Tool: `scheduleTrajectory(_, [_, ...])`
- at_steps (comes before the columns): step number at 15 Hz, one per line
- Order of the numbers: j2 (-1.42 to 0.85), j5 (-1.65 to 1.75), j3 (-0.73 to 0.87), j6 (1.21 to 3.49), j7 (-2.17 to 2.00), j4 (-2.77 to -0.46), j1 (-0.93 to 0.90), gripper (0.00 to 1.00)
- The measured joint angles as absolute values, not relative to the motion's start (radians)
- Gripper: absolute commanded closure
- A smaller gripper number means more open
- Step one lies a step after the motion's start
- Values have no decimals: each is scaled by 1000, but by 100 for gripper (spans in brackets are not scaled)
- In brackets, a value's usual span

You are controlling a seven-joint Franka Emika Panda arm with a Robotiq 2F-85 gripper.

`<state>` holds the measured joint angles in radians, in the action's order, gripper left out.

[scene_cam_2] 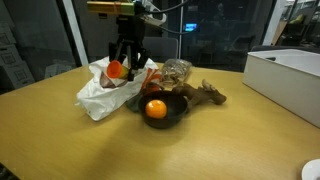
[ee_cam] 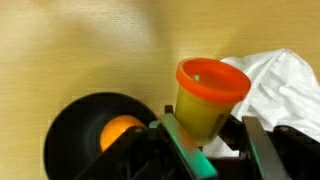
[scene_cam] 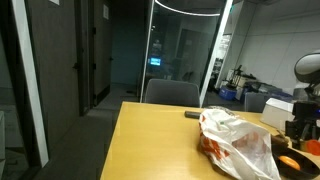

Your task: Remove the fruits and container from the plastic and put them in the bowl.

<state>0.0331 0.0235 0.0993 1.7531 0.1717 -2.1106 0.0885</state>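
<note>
I should move the container from the bag over the black bowl [scene_cam_2: 172,115] and lower it, because the bowl has free room beside the orange fruit.
My gripper [ee_cam: 210,125] is shut on a yellow container with an orange lid [ee_cam: 207,98] and holds it above the white plastic bag [ee_cam: 285,85]. In an exterior view the gripper [scene_cam_2: 126,62] hangs over the bag [scene_cam_2: 100,95] with the container's lid [scene_cam_2: 117,69] showing. A black bowl [ee_cam: 70,120] lies beside the bag with one orange fruit [ee_cam: 122,131] in it. Bowl [scene_cam_2: 172,115] and fruit [scene_cam_2: 156,109] show in front of the bag. In an exterior view I see the bag [scene_cam: 235,140], the fruit [scene_cam: 288,162] and the gripper [scene_cam: 300,128].
A crumpled clear wrapper [scene_cam_2: 178,70] and a brown object [scene_cam_2: 207,94] lie behind the bowl. A white box [scene_cam_2: 285,72] stands near the table's edge. A chair [scene_cam: 172,93] stands at the table's far end, with glass walls behind it.
</note>
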Motion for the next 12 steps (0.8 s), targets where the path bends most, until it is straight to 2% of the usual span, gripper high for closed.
scheduleTrajectory(4, [-29, 67, 138, 1840, 12, -2111, 130, 81])
scheduleTrajectory(9, [-160, 105, 151, 2052, -237, -2105, 141, 81])
scheduleTrajectory(10, [-184, 121, 152, 2091, -292, -2102, 140, 31])
scheduleTrajectory(11, [-200, 141, 154, 2119, -349, -2097, 138, 31])
scheduleTrajectory(12, [-205, 156, 158, 2131, -404, -2086, 134, 26])
